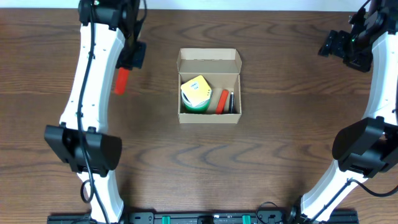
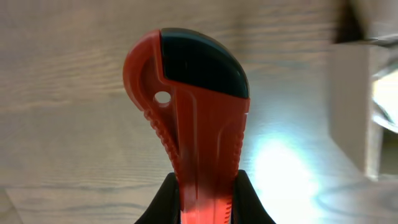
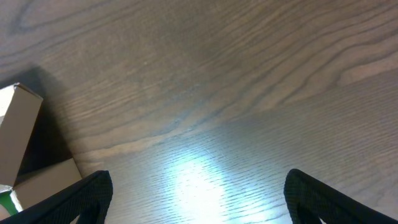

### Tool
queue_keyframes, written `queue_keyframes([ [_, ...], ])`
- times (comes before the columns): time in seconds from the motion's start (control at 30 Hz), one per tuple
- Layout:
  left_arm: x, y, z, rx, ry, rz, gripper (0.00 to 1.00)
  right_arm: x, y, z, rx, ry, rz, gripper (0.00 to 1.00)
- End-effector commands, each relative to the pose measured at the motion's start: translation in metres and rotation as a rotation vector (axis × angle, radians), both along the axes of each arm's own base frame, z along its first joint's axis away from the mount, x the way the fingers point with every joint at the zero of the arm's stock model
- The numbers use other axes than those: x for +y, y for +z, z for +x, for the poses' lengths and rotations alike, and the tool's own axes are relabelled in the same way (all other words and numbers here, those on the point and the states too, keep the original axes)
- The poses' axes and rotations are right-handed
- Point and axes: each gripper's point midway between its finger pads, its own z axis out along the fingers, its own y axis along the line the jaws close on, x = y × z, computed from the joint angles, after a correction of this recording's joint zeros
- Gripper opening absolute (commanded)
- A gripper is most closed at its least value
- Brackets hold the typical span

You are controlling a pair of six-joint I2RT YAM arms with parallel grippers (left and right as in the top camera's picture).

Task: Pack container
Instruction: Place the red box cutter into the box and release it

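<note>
I should move my left gripper to the right in the overhead view next, since the open box is there, then turn it, lower it and let go of the red tool inside the box's near side (image 1: 214, 111).
The container (image 1: 209, 65), a brown cardboard box with its flap lid open at the back, sits mid-table. Inside lie a yellow notepad, a green roll (image 1: 196, 93), a red item (image 1: 222, 101) and a black pen (image 1: 231, 102). My left gripper (image 1: 126, 67) hovers left of the box, shut on a red tool with a dark rounded end (image 2: 199, 93); its red body (image 1: 121, 79) sticks out toward the front. The box wall (image 2: 357, 106) shows at the right of the left wrist view. My right gripper (image 1: 341, 46) is open and empty at the far right back, and its wrist view shows the fingers (image 3: 87, 196) spread wide.
The dark wooden table (image 1: 292, 124) stretches around the box. A corner of the box (image 3: 18, 137) appears at the left edge of the right wrist view. Both arm bases stand at the front edge, left (image 1: 84, 149) and right (image 1: 364, 146).
</note>
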Motion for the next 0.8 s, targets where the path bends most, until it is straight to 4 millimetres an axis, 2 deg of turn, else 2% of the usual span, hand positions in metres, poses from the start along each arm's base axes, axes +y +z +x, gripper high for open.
queue_keyframes([
  [0.0, -0.04, 0.022, -0.008, -0.016, -0.238, -0.07, 0.06, -0.001, 0.0, -0.001, 0.0, -0.017, 0.009, 0.9],
  [0.07, -0.066, 0.026, -0.017, -0.005, -0.407, -0.104, 0.06, -0.001, 0.0, -0.001, 0.0, -0.017, 0.009, 0.9],
  [0.17, -0.091, 0.024, -0.03, 0.024, -0.576, -0.088, 0.06, -0.001, 0.0, -0.001, 0.0, -0.017, 0.009, 0.9],
  [0.37, -0.154, 0.022, -0.055, 0.029, -0.956, -0.117, 0.06, -0.001, 0.0, -0.001, 0.0, -0.017, 0.009, 0.9],
  [0.6, -0.2, 0.019, -0.087, 0.046, -1.253, -0.127, 0.06, -0.001, 0.0, -0.001, 0.002, -0.017, 0.009, 0.9],
  [0.77, -0.214, 0.002, -0.109, 0.116, -1.377, -0.127, 0.06, -0.001, 0.0, -0.001, 0.002, -0.017, 0.01, 0.9],
])
